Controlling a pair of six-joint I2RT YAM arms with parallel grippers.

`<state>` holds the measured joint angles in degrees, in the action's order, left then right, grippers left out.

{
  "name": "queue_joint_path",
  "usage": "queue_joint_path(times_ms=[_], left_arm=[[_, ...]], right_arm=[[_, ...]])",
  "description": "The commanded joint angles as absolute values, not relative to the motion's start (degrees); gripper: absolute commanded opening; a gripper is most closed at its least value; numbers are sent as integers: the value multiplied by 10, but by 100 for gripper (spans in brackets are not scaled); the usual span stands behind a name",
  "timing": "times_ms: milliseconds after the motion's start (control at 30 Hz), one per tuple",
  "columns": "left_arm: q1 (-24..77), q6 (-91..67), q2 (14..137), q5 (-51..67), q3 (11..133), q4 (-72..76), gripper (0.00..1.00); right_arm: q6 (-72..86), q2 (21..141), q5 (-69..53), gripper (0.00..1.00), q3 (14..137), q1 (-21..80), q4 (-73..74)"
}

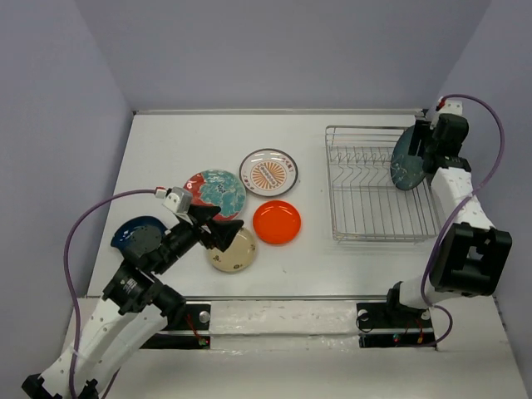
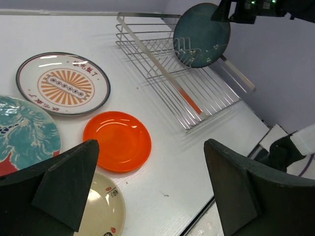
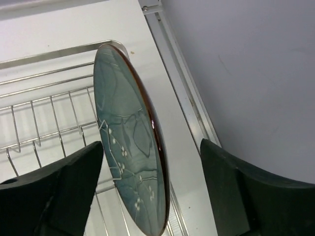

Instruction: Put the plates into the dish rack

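Note:
My left gripper next swings left in the top view and lowers onto the floral plate's red edge [image 1: 189, 183], as bare table beside it leaves finger room.
The dark teal-grey plate [image 1: 407, 160] stands on edge at the right end of the wire dish rack [image 1: 366, 218]. My right gripper [image 1: 426, 150] is open around it. In the right wrist view the plate [image 3: 129, 142] sits between the spread fingers [image 3: 59, 189] with a gap on each side. My left gripper [image 1: 221, 230] is open and empty, hovering over the cream-beige plate [image 1: 235, 252]. Flat on the table lie the orange-red plate [image 1: 277, 222], the sunburst plate [image 1: 268, 172], the red-rimmed teal floral plate [image 1: 213, 191] and the dark blue plate [image 1: 133, 233], partly hidden by my left arm.
The rack [image 2: 162, 73] stands close to the right wall [image 3: 246, 73], with a metal rail [image 3: 182, 88] along that table edge. Another rail [image 1: 274, 314] runs along the near edge between the arm bases. Walls close in the left and back sides.

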<state>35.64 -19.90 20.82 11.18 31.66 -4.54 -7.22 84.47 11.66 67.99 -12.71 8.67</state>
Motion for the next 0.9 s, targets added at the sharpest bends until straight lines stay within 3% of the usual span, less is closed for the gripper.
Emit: queue_joint_path(times_ms=[0,167,467,633,867], left_arm=[[359,-204,224,39,349,-40,99],[358,-199,269,8,364,-44,99],[345,-212,329,-124,382,-85,99],[252,-266,371,-74,354,-84,99],[125,-382,404,-31,272,-48,91]], right_arm=[[31,825,166,88,722,-130,44],[186,782,177,94,746,-130,94],[315,636,-18,95,595,-74,12],[311,588,-68,94,520,56,-40],[316,537,-135,92,418,124,-76]])
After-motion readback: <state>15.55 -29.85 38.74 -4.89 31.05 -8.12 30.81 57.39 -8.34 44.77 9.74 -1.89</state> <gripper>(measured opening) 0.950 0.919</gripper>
